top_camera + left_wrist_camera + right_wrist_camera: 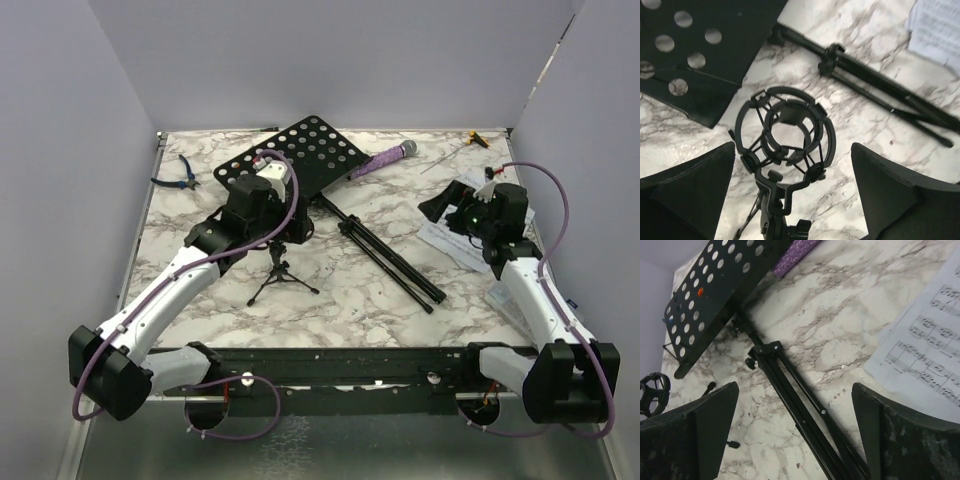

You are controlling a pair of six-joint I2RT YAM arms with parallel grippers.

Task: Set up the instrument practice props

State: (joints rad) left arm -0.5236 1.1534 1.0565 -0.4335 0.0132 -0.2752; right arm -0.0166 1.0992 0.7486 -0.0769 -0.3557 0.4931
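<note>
My left gripper's open fingers fit around the mic stand's slim neck (774, 202), so they should come down there next, just under the ring-shaped holder (782, 135), leaving the holder clear.
The black music stand lies flat on the table, its perforated desk (300, 155) at the back and its folded legs (400, 265) running to the front right. The purple glitter microphone (385, 158) lies beside the desk. The small black tripod mic stand (281, 270) stands upright. Its ring-shaped holder (782, 135) is empty. My left gripper (792, 190) is open above that holder, touching nothing. My right gripper (795, 435) is open and empty above the stand's legs (795, 405). White sheet-music pages (930, 360) lie to its right, partly under the right arm (450, 245).
Blue-handled pliers (180, 175) lie at the back left. A yellow-handled tool (478, 140) and a thin rod (440, 158) lie at the back right. Grey walls close in the table on three sides. The black rail (330, 365) with the arm bases runs along the front edge.
</note>
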